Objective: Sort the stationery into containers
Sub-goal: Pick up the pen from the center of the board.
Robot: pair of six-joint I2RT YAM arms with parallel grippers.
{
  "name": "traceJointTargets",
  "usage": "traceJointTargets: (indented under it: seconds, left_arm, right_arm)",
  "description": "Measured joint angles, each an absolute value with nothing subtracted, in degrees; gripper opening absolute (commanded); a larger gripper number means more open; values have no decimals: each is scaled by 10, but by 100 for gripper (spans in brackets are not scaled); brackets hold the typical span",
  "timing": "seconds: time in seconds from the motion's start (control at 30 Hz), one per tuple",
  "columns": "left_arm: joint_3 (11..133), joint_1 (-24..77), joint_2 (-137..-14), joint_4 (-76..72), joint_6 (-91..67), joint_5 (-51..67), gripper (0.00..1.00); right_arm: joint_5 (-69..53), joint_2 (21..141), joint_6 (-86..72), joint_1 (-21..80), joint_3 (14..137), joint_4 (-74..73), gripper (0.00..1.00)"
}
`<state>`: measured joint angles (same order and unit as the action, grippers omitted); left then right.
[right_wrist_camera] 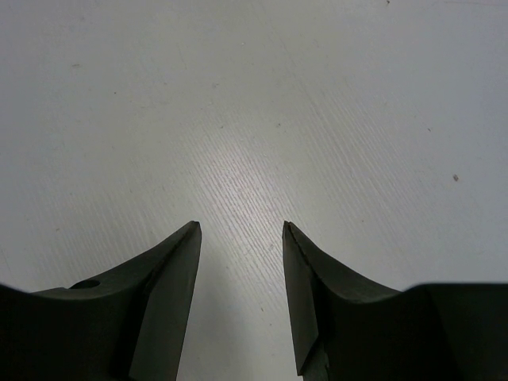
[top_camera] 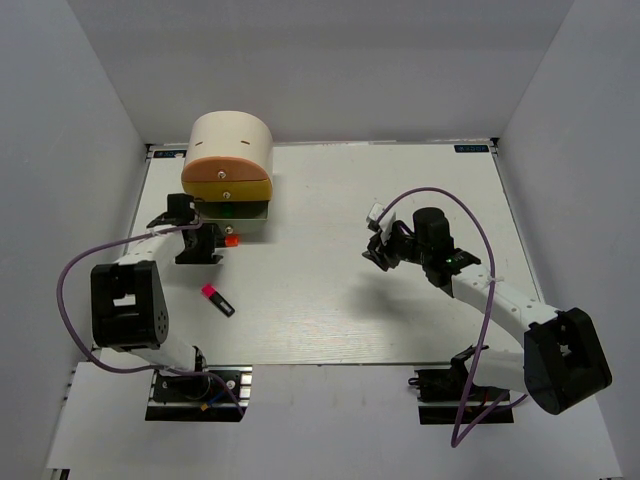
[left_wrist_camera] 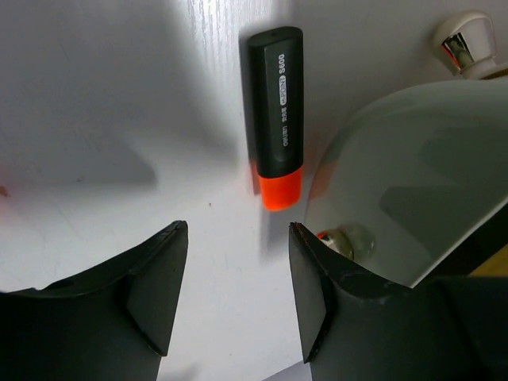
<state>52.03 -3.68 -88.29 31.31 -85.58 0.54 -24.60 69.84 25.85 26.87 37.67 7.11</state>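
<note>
My left gripper needs to go down next beside the pale drawer front and close where the orange cap meets the marker's black body (top_camera: pixel 225 241) (left_wrist_camera: pixel 280 175), as its open fingers hover short of the marker.
An orange-capped black marker (left_wrist_camera: pixel 276 119) lies flat on the table, its cap (top_camera: pixel 232 240) towards my left gripper and right beside the cabinet's pale curved drawer front (left_wrist_camera: pixel 397 151). My left gripper (left_wrist_camera: pixel 238 270) (top_camera: pixel 210 246) hovers just short of that cap, open and empty. The cream cabinet (top_camera: pixel 232 140) holds an orange drawer (top_camera: pixel 222 171), a yellow one (top_camera: pixel 228 189) and a darker lowest one (top_camera: pixel 240 211) pulled out, with a green spot inside. A pink-capped marker (top_camera: pixel 217 300) lies nearer the front. My right gripper (right_wrist_camera: pixel 241 254) (top_camera: pixel 381 250) is open over bare table.
Two white knobs (left_wrist_camera: pixel 468 40) (left_wrist_camera: pixel 346 240) stick out from the drawer fronts close to my left fingers (left_wrist_camera: pixel 317 294). Grey walls close in the white table (top_camera: pixel 400 310) on the left, back and right. A purple cable loops above my right arm (top_camera: pixel 470 225).
</note>
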Motion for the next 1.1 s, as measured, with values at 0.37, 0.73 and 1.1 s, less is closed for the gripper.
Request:
traceJointTargets:
  seconds: [0.37,0.73,1.1]
  left_arm:
    - [545,-37,-929,309,-857,-2,68]
    - [585,-37,-973,314,-861,-9,68]
    - [591,-37,-997,328,-861,-11,68]
  right_arm:
    - [-246,706,259,266,377,74,52]
    - [-246,709,259,263,377,74,52]
    - [-246,713,259,262,377,74,52]
